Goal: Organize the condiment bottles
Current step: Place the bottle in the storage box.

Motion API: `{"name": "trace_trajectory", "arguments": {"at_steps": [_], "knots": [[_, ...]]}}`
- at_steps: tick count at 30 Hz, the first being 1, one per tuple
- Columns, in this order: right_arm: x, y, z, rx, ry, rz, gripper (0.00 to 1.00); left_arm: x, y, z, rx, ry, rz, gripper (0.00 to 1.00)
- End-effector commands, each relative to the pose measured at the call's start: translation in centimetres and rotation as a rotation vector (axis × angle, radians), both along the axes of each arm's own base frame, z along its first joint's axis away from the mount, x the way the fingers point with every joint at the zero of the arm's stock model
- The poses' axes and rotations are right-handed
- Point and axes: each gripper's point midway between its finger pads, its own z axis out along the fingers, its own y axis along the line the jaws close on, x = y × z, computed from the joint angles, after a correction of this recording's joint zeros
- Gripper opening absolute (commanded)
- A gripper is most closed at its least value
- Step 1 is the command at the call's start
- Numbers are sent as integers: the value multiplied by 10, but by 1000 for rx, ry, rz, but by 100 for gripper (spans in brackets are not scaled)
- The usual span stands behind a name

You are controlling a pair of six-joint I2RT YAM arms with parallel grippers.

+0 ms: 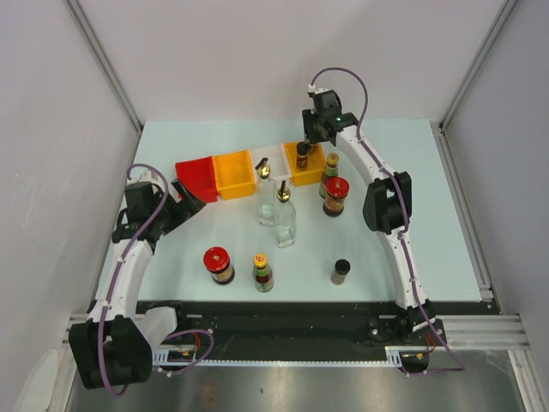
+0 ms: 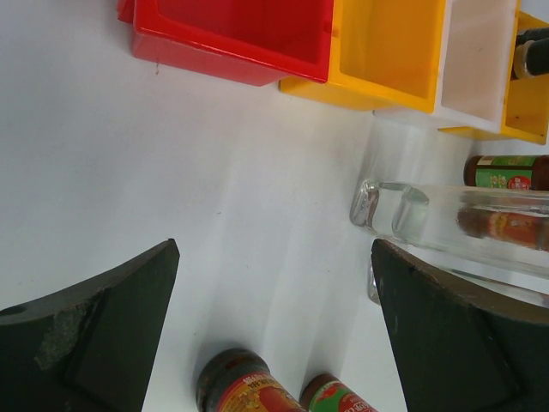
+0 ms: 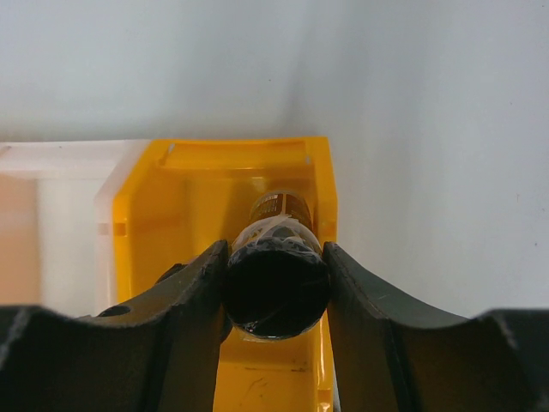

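Note:
The open space beside the other shaker in the end orange bin is below my right gripper, so my right gripper will next go down slightly and let go of the shaker's black cap.
My right gripper (image 1: 305, 142) (image 3: 274, 254) is shut on the black cap of a shaker (image 1: 303, 155) (image 3: 277, 287), which stands upright inside the right-hand orange bin (image 1: 292, 174) (image 3: 171, 215). My left gripper (image 1: 190, 199) (image 2: 274, 318) is open and holds nothing, low over the table by the red bin (image 1: 196, 176). Two clear glass bottles (image 1: 266, 202) (image 1: 285, 219) stand mid-table. A red-lidded jar (image 1: 335, 196) and a sauce bottle (image 1: 330, 168) stand right of the orange bin. Along the front stand another red-lidded jar (image 1: 219, 264), a sauce bottle (image 1: 262, 273) and a black-capped shaker (image 1: 341, 271).
A row of bins runs across the back: red, orange (image 1: 234, 174), white (image 1: 273, 168), orange. In the left wrist view a glass bottle (image 2: 455, 219) is close to the right finger (image 2: 463, 335), with a jar (image 2: 240, 390) between the fingers.

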Motion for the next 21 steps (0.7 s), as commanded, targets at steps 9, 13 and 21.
{"name": "trace_trajectory", "arguments": {"at_steps": [9,13,21], "knots": [[14,4,5,11,-51,40,0,5,1,6,1,-31,-12,100],[14,4,2,3,-47,41,0,5,1,6,1,-32,-12,100],[17,-6,-11,-5,-24,15,0,4,2,6,4,-33,-7,100]]}}
